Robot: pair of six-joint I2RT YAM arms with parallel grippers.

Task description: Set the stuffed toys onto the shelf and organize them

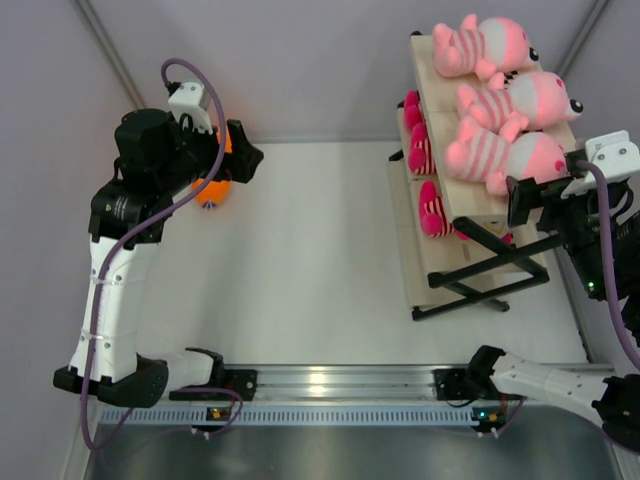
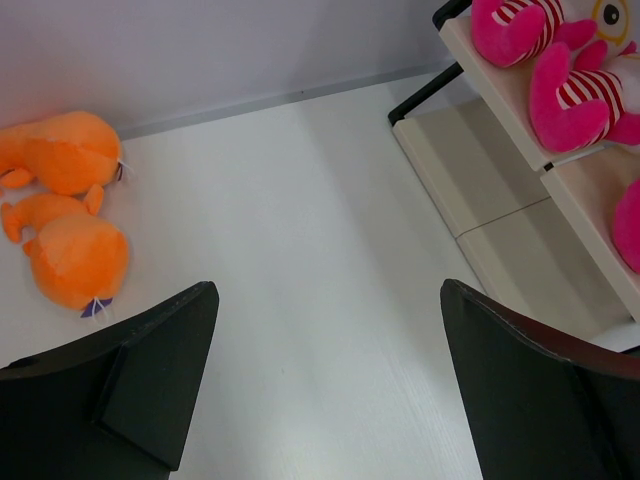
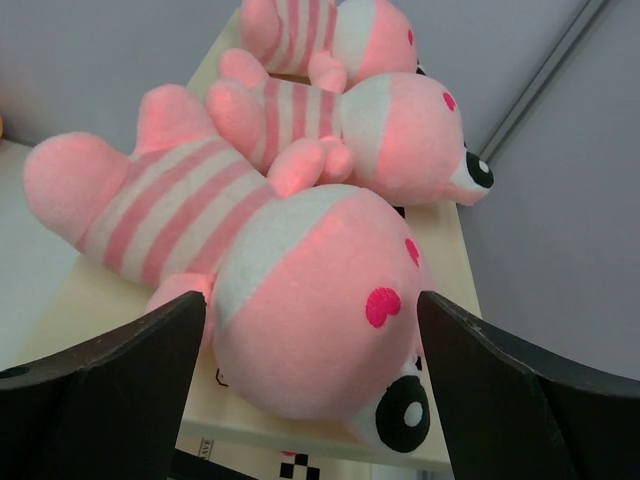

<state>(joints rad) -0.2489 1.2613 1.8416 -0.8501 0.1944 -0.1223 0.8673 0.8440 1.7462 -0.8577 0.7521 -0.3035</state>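
Note:
I need to lower my left gripper to its left in the wrist view, down to the nearer orange toy (image 1: 210, 193) (image 2: 82, 262), with its open fingers around the toy's head.
The shelf (image 1: 431, 78) stands at the right. Three pale-pink striped stuffed toys lie on its top board (image 3: 100, 300): the far one (image 1: 490, 40), the middle one (image 1: 525, 97) and the nearest (image 1: 505, 155). My right gripper (image 1: 513, 196) is open, and its fingers straddle the nearest toy's head (image 3: 300, 330) close to both sides. Hot-pink toys (image 1: 418, 150) (image 2: 575, 95) lie on a lower board. Two orange toys (image 2: 60, 150) (image 2: 75, 255) lie on the table at the far left. My left gripper (image 2: 330, 290) hangs open above the table beside them, holding nothing.
The shelf's black crossed frame (image 1: 480, 268) sticks out toward the table's near edge. Its lowest board (image 2: 480, 170) is bare. A metal rail (image 1: 340, 380) carries both arm bases along the near edge. Grey walls close in the far and left sides.

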